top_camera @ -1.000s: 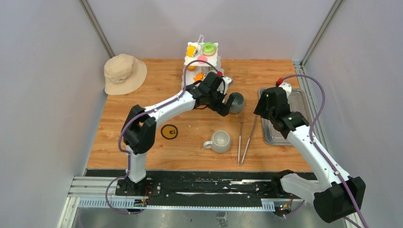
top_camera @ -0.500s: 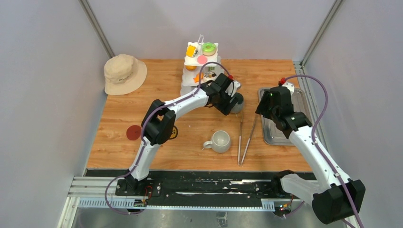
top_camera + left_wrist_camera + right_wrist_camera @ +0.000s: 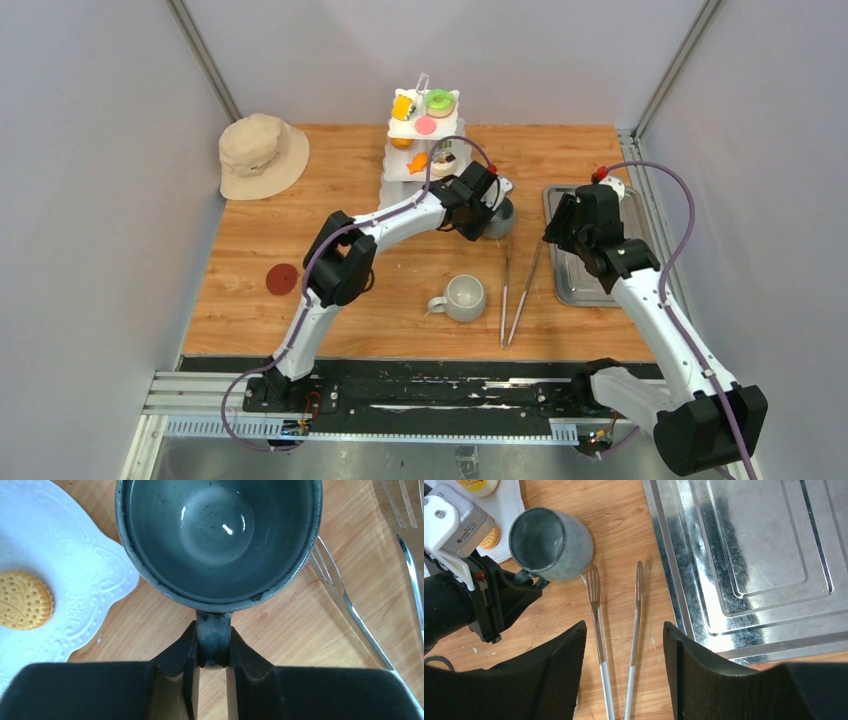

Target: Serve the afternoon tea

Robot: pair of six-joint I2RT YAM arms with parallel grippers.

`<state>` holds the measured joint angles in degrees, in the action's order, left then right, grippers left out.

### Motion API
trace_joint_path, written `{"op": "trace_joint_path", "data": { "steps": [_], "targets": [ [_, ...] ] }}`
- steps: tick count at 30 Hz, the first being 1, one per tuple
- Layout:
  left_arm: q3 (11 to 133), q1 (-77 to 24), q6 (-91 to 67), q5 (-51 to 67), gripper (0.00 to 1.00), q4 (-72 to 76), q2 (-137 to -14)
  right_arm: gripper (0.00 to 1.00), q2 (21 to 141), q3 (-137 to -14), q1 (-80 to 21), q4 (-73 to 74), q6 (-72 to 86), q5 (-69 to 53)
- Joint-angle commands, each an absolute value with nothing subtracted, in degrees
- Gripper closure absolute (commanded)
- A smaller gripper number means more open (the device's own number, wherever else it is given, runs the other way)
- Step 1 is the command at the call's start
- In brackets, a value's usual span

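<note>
My left gripper is carrying the mug. It needs to bring the mug back and to the left in the top view, onto the bare red coaster (image 3: 282, 279), and let go.
A dark grey mug (image 3: 217, 535) stands on the wooden table right of the white three-tier stand (image 3: 425, 140). My left gripper (image 3: 213, 647) is shut on the mug's handle (image 3: 213, 635), both fingers pressed against its sides. In the top view that gripper (image 3: 480, 203) sits just left of the mug (image 3: 501, 216). The stand holds a green-pink donut (image 3: 438, 100), a yellow piece (image 3: 403, 106), a pink piece (image 3: 426, 125) and an orange piece (image 3: 417, 160). A lighter grey mug (image 3: 464, 297) stands in front. My right gripper (image 3: 624, 630) hangs open above the metal tongs (image 3: 596, 610), holding nothing.
The steel tray (image 3: 590, 270) lies at the right, under the right arm's wrist. A beige bucket hat (image 3: 262, 153) sits at the back left and a red coaster (image 3: 281, 278) at the left. A round biscuit (image 3: 22, 600) rests on the stand's bottom plate (image 3: 85, 575).
My left gripper has reached farther right and closed from wide open onto the dark mug's handle. The right arm has drifted slightly right, still open.
</note>
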<state>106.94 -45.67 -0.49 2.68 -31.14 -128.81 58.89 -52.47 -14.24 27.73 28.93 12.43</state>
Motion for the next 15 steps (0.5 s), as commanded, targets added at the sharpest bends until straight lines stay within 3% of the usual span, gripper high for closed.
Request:
{"op": "trace_joint_path", "data": {
  "steps": [1, 9, 15],
  "targets": [
    [105.8, -46.3, -0.7, 2.3, 0.99, -30.0, -123.4, 0.43, 57.2, -51.5, -13.1, 28.1, 28.0, 11.3],
    [88.7, -46.3, -3.7, -1.4, 1.0, -28.9, -104.3, 0.44, 55.6, -50.7, -12.6, 28.0, 27.6, 10.4],
    [70.0, -46.3, -11.2, -12.8, 1.0, -30.5, -83.9, 0.45, 56.0, -49.4, -12.4, 26.6, 27.2, 8.0]
  ]
}}
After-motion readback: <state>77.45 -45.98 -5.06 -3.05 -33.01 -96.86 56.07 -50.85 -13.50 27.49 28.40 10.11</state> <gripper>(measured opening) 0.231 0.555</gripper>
